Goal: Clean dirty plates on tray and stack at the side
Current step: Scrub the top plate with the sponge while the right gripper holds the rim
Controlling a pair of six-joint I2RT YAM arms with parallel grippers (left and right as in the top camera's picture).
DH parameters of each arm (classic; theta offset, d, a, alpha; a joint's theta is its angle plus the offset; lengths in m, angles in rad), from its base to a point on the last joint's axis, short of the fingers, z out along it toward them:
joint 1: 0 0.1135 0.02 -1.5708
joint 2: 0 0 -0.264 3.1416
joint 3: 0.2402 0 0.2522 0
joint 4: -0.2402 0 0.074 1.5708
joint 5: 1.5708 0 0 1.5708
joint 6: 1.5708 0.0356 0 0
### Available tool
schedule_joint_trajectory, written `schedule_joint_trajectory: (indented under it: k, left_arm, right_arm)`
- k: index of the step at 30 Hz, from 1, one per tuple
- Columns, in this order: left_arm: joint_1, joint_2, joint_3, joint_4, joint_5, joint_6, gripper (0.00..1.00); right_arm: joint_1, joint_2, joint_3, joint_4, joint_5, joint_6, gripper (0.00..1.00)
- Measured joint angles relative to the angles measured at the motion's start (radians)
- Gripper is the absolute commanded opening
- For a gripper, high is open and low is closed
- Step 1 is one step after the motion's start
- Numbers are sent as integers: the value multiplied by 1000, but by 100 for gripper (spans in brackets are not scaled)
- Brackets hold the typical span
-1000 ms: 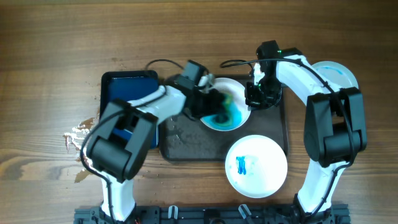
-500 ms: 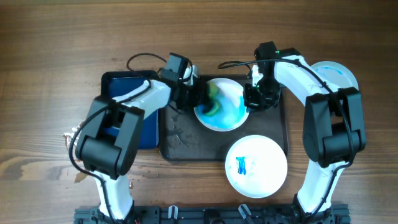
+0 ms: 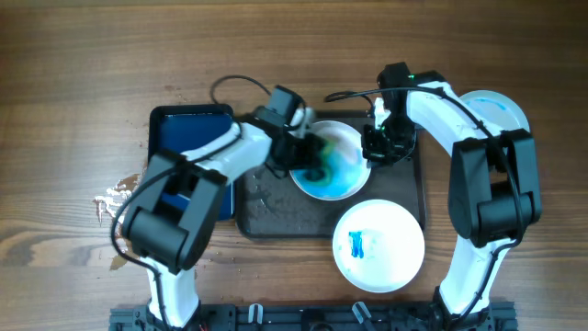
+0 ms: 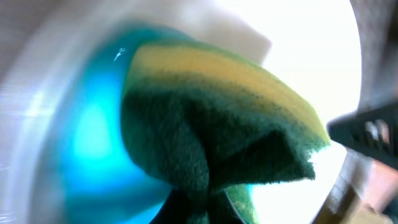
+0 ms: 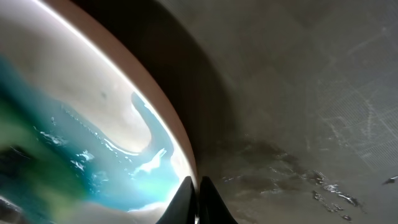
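Observation:
The left gripper will keep wiping across the plate next, then lift and move over the dark blue tray (image 3: pixel 189 129) to let go of the sponge, because the tray's bottom has open space.
A white plate (image 3: pixel 342 162) covered in blue wash lies on the dark grey tray (image 3: pixel 276 216). My left gripper (image 3: pixel 303 154) is shut on a green and yellow sponge (image 4: pixel 211 124) and presses it on the plate's left part (image 4: pixel 81 143). My right gripper (image 3: pixel 372 152) is shut on the plate's right rim (image 5: pixel 186 155), seen close in the right wrist view (image 5: pixel 196 199). A second plate (image 3: pixel 378 245) with a small blue smear lies over the tray's front right corner. A third plate (image 3: pixel 503 112) sits on the table at the far right, partly hidden by my right arm.
A smaller dark blue tray (image 3: pixel 184 138) lies left of the grey tray. A wet patch with scraps (image 3: pixel 115 198) is on the wooden table at the left. The grey tray floor (image 5: pixel 311 124) is wet and scratched.
My left gripper swept the sponge a little left on the plate. The blue wash has spread over the plate. My right gripper kept its hold on the rim.

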Motion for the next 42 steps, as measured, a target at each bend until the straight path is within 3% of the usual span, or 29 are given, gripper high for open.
schedule_joint_trajectory:
  k: [3, 6, 13, 17, 21, 24, 27, 32, 39, 42]
  left_arm:
    - [-100, 32, -19, 121, 127, -36, 4]
    - [-112, 41, -31, 201, 162, -96, 4]
    - [-10, 43, -36, 251, 42, -164, 4]
    - [57, 21, -14, 153, -57, -164, 4]
    - [59, -10, 21, -18, -221, -161, 4]
    - [60, -23, 37, -136, -261, -142, 4]
    - [65, -23, 35, -155, -187, -51, 4]
    - [30, 13, -7, -61, 119, 26, 4]
    - [-81, 46, -37, 172, 231, -120, 4]
    - [-59, 48, -40, 235, 172, -215, 4]
  right_arm:
    - [-1, 0, 0, -5, 9, 0, 5]
    - [-2, 0, 0, -9, 14, 0, 4]
    - [2, 0, 0, -17, 3, 0, 4]
    - [2, 0, 0, -19, -1, 0, 5]
    - [4, 0, 0, -21, -10, 0, 5]
    - [21, 0, 0, -18, -36, 0, 4]
    - [20, 0, 0, -23, -34, 0, 4]
    - [8, 0, 0, -34, -11, 0, 5]
    - [8, 0, 0, -34, -10, 0, 4]
    - [8, 0, 0, -38, -9, 0, 4]
